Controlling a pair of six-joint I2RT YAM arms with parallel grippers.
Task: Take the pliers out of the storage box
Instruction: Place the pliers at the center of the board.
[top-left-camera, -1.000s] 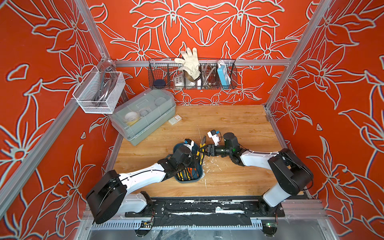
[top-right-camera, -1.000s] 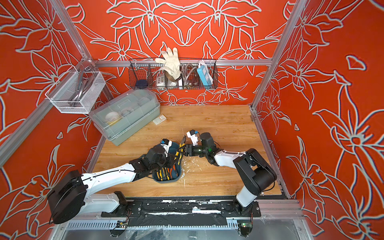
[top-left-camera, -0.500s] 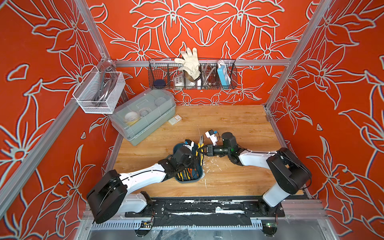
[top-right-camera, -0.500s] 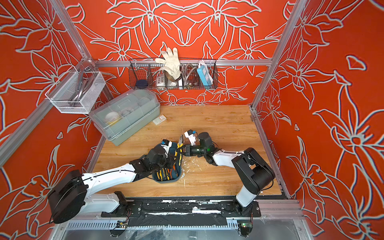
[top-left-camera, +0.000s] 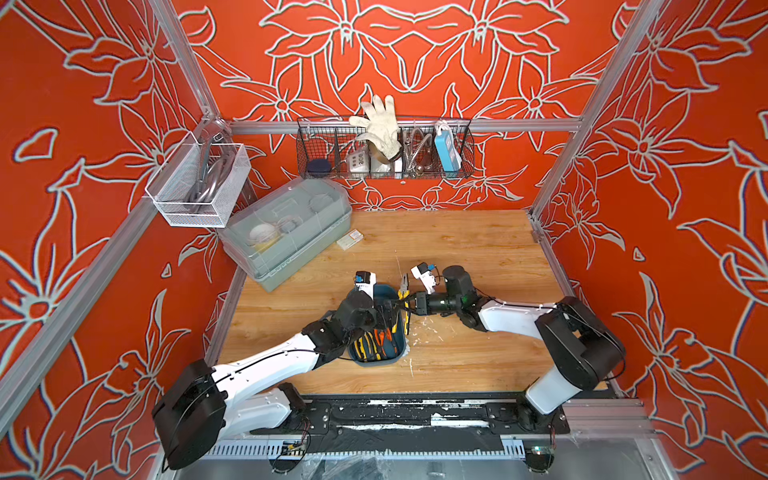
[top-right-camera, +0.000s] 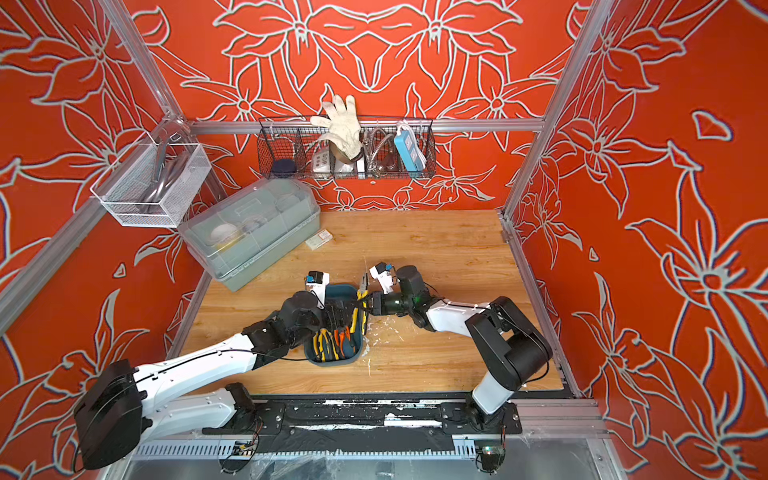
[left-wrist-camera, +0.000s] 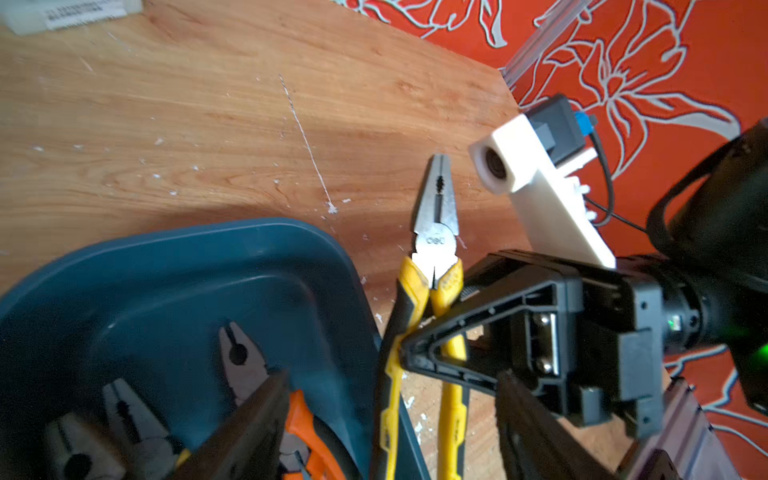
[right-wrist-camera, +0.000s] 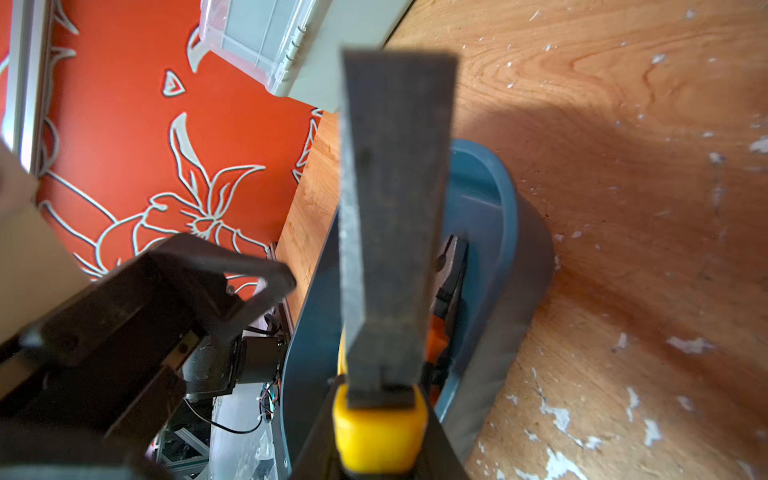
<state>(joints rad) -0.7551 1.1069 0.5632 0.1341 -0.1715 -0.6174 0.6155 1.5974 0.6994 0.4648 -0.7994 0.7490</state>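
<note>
I will carry the pliers outward with my right gripper next, then lower them onto the bare wood clear of the storage box and let them go.
The storage box (top-left-camera: 376, 362) (top-right-camera: 328, 360) (left-wrist-camera: 187, 282) (right-wrist-camera: 498, 232) is a dark teal tray near the table's front. Several pliers (top-left-camera: 374, 343) (top-right-camera: 334, 340) (left-wrist-camera: 241, 361) with yellow or orange handles lie inside it. One yellow-handled pliers (top-left-camera: 404, 291) (top-right-camera: 364, 286) (left-wrist-camera: 436, 220) (right-wrist-camera: 395, 208) hangs along the box's right rim, its grey head out over the table. My right gripper (top-left-camera: 409, 301) (top-right-camera: 368, 303) (left-wrist-camera: 405, 353) (right-wrist-camera: 376, 436) is shut on its handles. My left gripper (top-left-camera: 388, 309) (top-right-camera: 338, 311) (left-wrist-camera: 390, 378) stands open, its fingers either side of those handles without touching them.
A translucent lidded bin (top-left-camera: 286, 232) stands at the back left with a small white box (top-left-camera: 350, 239) beside it. A wire basket (top-left-camera: 384, 149) hangs on the back wall and a white mesh basket (top-left-camera: 199, 187) on the left wall. White flecks litter the wood.
My right gripper shut on the yellow pliers' handles. My left gripper, which was shut on them, has opened and let go.
</note>
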